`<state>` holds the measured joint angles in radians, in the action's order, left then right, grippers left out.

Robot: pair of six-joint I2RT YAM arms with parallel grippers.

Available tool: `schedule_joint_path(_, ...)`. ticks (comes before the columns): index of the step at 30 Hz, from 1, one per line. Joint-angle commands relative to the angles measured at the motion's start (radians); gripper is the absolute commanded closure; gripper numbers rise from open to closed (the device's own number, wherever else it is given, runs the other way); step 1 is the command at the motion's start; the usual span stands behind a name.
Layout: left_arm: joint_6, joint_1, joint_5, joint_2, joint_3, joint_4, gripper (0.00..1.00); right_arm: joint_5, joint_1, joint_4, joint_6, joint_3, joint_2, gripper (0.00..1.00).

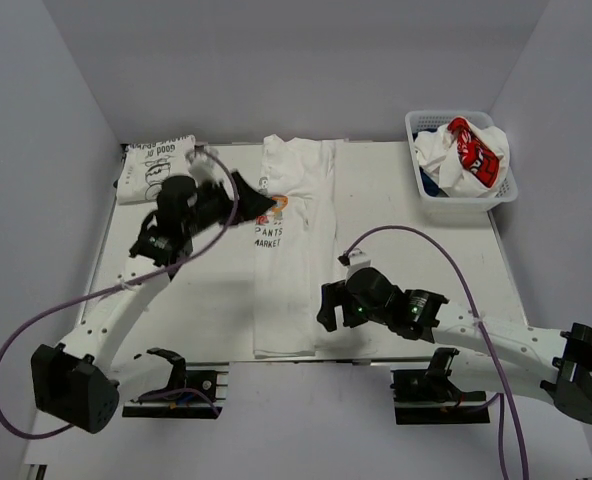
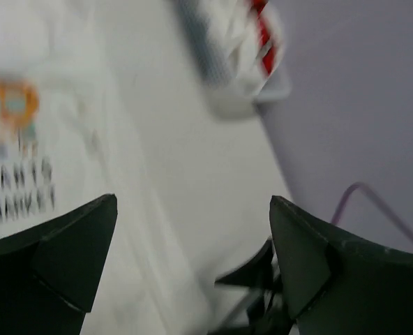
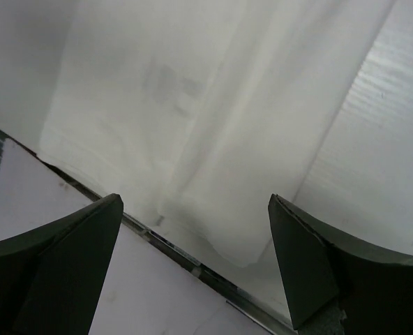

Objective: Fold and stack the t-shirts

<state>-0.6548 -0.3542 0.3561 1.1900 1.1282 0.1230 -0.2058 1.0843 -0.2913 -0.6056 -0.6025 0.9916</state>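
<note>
Next, my left gripper moves back from the print (image 2: 11, 139) and down onto the hem's opposite corner, since my right gripper already stands at one hem corner.
A white t-shirt (image 1: 298, 255) with a colourful print and black lettering lies lengthwise down the middle of the table, its sides folded in. My left gripper (image 1: 259, 203) hovers open over its left side by the print; the left wrist view is blurred and shows that print (image 2: 11, 139) with nothing between the fingers (image 2: 81, 244). My right gripper (image 1: 326, 306) stands open just right of the shirt's near right corner, and the right wrist view shows this hem corner (image 3: 213, 230) between the open fingers. A folded white t-shirt (image 1: 156, 166) with a black line drawing rests at the far left.
A white lattice basket (image 1: 503, 192) at the back right holds a crumpled white t-shirt with a red patch (image 1: 473, 150) over something dark blue (image 1: 430, 182). The table's near edge (image 3: 192, 262) runs just below the shirt's hem. Purple cables loop from both arms.
</note>
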Motion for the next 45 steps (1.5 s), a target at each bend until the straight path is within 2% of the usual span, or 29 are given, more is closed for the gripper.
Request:
schedule_joint_path(1, -0.097, -0.019, 0.038, -0.005, -0.344, 0.128, 0.00, 0.017, -0.012, -0.020, -0.108, 0.033, 0.002, 0.10)
schedule_joint_path(2, -0.115, -0.029, 0.038, -0.060, -0.416, 0.214, 0.00, 0.032, -0.017, -0.028, -0.123, 0.047, 0.013, 0.10)
schedule_joint_path(5, -0.164, -0.069, 0.102, -0.145, -0.552, 0.286, 0.00, 0.080, -0.024, -0.068, -0.175, 0.076, 0.028, 0.10)
schedule_joint_path(6, -0.176, -0.092, 0.118, -0.211, -0.585, 0.317, 0.00, 0.110, -0.030, -0.069, -0.189, 0.102, 0.024, 0.10)
schedule_joint_path(10, -0.190, -0.135, 0.118, -0.314, -0.700, 0.449, 0.00, 0.135, -0.037, -0.034, -0.256, 0.177, -0.030, 0.10)
schedule_joint_path(13, -0.203, -0.163, 0.165, -0.334, -0.758, 0.458, 0.00, 0.163, -0.046, 0.018, -0.263, 0.225, -0.068, 0.10)
schedule_joint_path(17, -0.212, -0.187, 0.155, -0.308, -0.824, 0.487, 0.00, 0.170, -0.052, 0.017, -0.269, 0.231, -0.062, 0.10)
schedule_joint_path(22, -0.221, -0.220, 0.146, -0.208, -0.847, 0.400, 0.16, 0.235, -0.061, 0.021, -0.252, 0.228, -0.015, 0.10)
schedule_joint_path(24, -0.221, -0.244, 0.187, -0.176, -0.847, 0.342, 0.28, 0.252, -0.063, 0.020, -0.252, 0.225, 0.015, 0.10)
schedule_joint_path(25, -0.221, -0.244, 0.187, -0.152, -0.847, 0.331, 0.34, 0.256, -0.063, 0.023, -0.250, 0.225, 0.022, 0.12)
schedule_joint_path(26, -0.221, -0.258, 0.187, -0.142, -0.847, 0.320, 0.41, 0.261, -0.070, 0.027, -0.249, 0.227, 0.045, 0.19)
schedule_joint_path(27, -0.233, -0.270, 0.187, -0.142, -0.847, 0.320, 0.58, 0.256, -0.067, 0.026, -0.252, 0.222, 0.054, 0.27)
schedule_joint_path(28, -0.233, -0.270, 0.164, -0.132, -0.826, 0.320, 0.68, 0.247, -0.070, 0.024, -0.256, 0.221, 0.064, 0.38)
schedule_joint_path(29, -0.233, -0.281, 0.152, -0.132, -0.817, 0.311, 0.78, 0.209, -0.070, 0.020, -0.261, 0.202, 0.093, 0.58)
schedule_joint_path(30, -0.233, -0.281, 0.138, -0.132, -0.805, 0.311, 0.91, 0.172, -0.072, -0.008, -0.275, 0.196, 0.097, 0.67)
schedule_joint_path(31, -0.233, -0.290, 0.097, -0.132, -0.783, 0.311, 0.98, 0.128, -0.073, -0.017, -0.278, 0.185, 0.111, 0.72)
schedule_joint_path(32, -0.233, -0.290, 0.081, -0.132, -0.772, 0.311, 1.00, 0.097, -0.075, -0.026, -0.279, 0.163, 0.137, 0.84)
schedule_joint_path(36, -0.233, -0.290, 0.081, -0.107, -0.726, 0.281, 1.00, 0.082, -0.073, -0.026, -0.228, 0.106, 0.150, 0.98)
schedule_joint_path(41, -0.175, -0.290, 0.049, -0.128, -0.619, 0.267, 1.00, 0.043, -0.075, -0.014, -0.188, 0.055, 0.127, 1.00)
schedule_joint_path(45, -0.141, -0.290, -0.066, -0.139, -0.510, 0.314, 1.00, -0.056, -0.083, 0.004, -0.152, -0.026, 0.122, 1.00)
